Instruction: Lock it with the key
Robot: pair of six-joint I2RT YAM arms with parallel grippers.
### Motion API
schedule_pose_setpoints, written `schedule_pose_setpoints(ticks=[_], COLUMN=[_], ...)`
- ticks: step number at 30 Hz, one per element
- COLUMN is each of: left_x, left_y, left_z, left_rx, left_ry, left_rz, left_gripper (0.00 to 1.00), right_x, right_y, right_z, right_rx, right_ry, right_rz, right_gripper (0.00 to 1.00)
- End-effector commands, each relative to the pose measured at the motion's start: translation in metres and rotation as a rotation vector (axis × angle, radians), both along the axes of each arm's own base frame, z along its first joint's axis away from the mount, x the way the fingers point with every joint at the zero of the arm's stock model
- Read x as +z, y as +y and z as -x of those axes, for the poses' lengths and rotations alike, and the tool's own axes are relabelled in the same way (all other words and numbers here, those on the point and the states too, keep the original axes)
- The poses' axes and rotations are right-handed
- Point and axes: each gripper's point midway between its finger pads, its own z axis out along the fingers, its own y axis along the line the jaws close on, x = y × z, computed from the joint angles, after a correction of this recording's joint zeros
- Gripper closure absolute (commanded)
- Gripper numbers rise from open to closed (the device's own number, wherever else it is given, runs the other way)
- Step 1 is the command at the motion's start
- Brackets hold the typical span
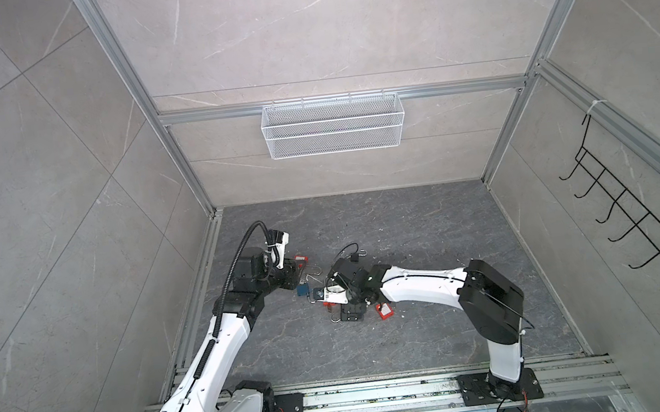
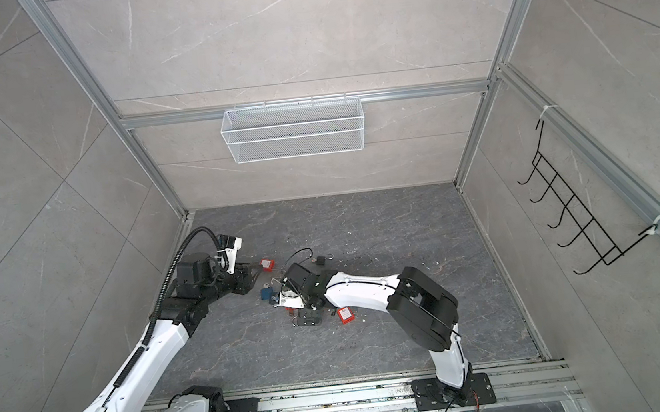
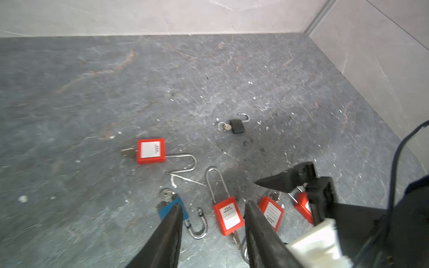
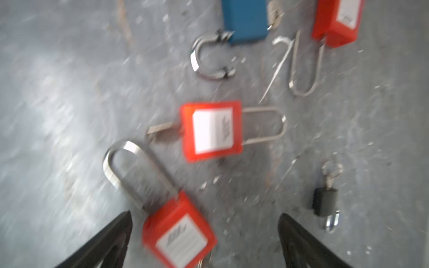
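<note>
The right gripper should move down with a turn until its fingers are on both sides of the body of the red padlock [image 4: 179, 233], close to one finger, since it lies slanted between the fingers.
Several padlocks lie on the dark floor between my arms, each with a key in its base. My left gripper [image 3: 213, 205] is open well above the floor. A red padlock [image 3: 228, 218] lies beyond its fingers, shackle shut, its key [image 3: 235, 240] pointing back toward me. A blue padlock [image 3: 173, 208] with an open shackle lies by that padlock. My right gripper [image 4: 205, 214] is open wide over another red padlock [image 4: 178, 234], which lies close to one finger [image 4: 111, 239]. Neither gripper touches a lock.
Farther off lie a red padlock [image 3: 151, 151] with an open shackle and a small black padlock [image 3: 236, 126]. Another red padlock [image 1: 385, 311] lies under the right arm. A wire basket [image 1: 332, 125] hangs on the back wall, a hook rack [image 1: 634, 217] on the right wall.
</note>
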Motion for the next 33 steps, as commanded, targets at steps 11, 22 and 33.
schedule_pose_setpoints(ticks=[11,22,33], left_x=[0.035,0.024,0.016], left_y=[0.005,0.006,0.005], left_z=[-0.007,-0.005,-0.004], left_rx=[0.007,-0.003,-0.005], left_ry=[-0.070,-0.056,-0.026], left_rz=[0.040,0.004,0.012], left_gripper=[0.54,0.54,0.54], right_x=[0.013,-0.016,-0.044], right_y=[-0.025,-0.019,-0.018], right_z=[0.013,0.010,0.007], right_rx=[0.378,0.397,0.386], right_ry=[0.270,0.284,0.248], right_rz=[-0.066,-0.025,0.058], right_gripper=[0.17,0.29,0.42])
